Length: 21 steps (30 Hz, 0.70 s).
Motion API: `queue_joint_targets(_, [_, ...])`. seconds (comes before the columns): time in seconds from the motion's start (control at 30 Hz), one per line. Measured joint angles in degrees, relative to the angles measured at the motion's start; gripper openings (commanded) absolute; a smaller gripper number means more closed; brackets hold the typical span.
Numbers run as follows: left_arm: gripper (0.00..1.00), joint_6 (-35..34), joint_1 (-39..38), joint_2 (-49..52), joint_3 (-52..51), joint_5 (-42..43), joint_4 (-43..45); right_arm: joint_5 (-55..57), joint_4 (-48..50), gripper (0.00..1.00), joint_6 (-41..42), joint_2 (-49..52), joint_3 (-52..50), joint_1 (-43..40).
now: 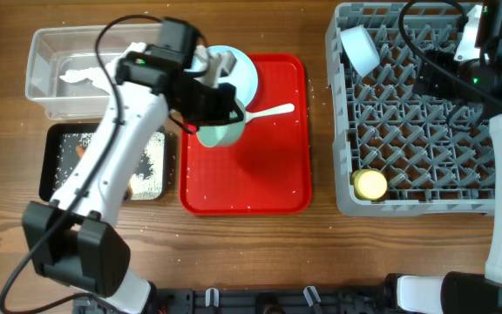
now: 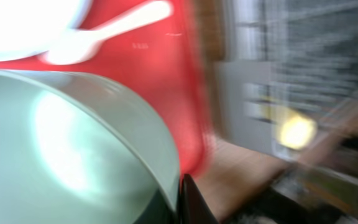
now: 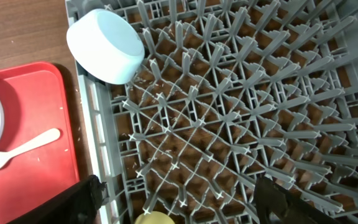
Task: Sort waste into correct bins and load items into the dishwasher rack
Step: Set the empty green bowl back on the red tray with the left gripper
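Observation:
Next, my left gripper moves down, back and to the right in the overhead view to let go of the bowl, as the tray's bare near part lies back below it.
My left gripper [image 1: 222, 112] is shut on the rim of a pale green bowl [image 1: 220, 133] and holds it over the red serving tray [image 1: 273, 174]. In the left wrist view the bowl [image 2: 61, 149] fills the lower left of the frame, with its rim between the fingers [image 2: 178, 205]. The pale blue plate [image 1: 242, 74] and the white spoon [image 1: 270, 111] lie on the red tray. The grey dishwasher rack [image 1: 417, 113] holds a second bowl [image 1: 360, 48] and the yellow cup [image 1: 370, 184]. My right gripper [image 3: 179, 202] hangs open and empty above the rack [image 3: 229, 112].
The clear tub [image 1: 46, 87] at the far left holds white tissue [image 1: 81, 74]. The black tray [image 1: 55, 166] in front of it holds rice grains [image 1: 151, 170] and an orange piece [image 1: 80, 150]. Stray rice grains lie on the red tray and the table.

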Motion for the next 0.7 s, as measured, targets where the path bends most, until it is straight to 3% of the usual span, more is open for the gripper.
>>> queue_joint_targets(0.13, [0.04, -13.7, -7.82, 0.0, 0.0, -31.12, -4.15, 0.0, -0.24, 0.81, 0.0, 0.0, 0.0, 0.02])
queue_joint_targets(0.23, [0.04, -20.15, -7.8, 0.0, 0.0, -45.44, -3.04, 0.0, -0.28, 0.81, 0.0, 0.0, 0.0, 0.02])
queue_joint_targets(0.33, [0.04, -22.49, -7.74, 0.0, 0.0, -53.7, 1.88, 0.0, -0.42, 0.81, 0.0, 0.0, 0.0, 0.02])
queue_joint_targets(0.5, [0.04, -22.45, -7.96, 0.02, 0.0, -55.74, 5.95, -0.85, -0.42, 0.82, 0.0, 0.0, 0.0, 0.0])
queue_joint_targets(0.63, [0.04, -14.53, -12.92, 4.85, -0.13, -40.76, 5.64, -3.26, -0.39, 0.81, 0.0, 0.0, 0.0, 0.0])
queue_joint_targets(0.7, [0.04, -13.29, -16.26, 9.35, -0.52, -37.33, 4.44, -3.5, -0.44, 0.81, 0.0, 0.0, 0.0, 0.0])
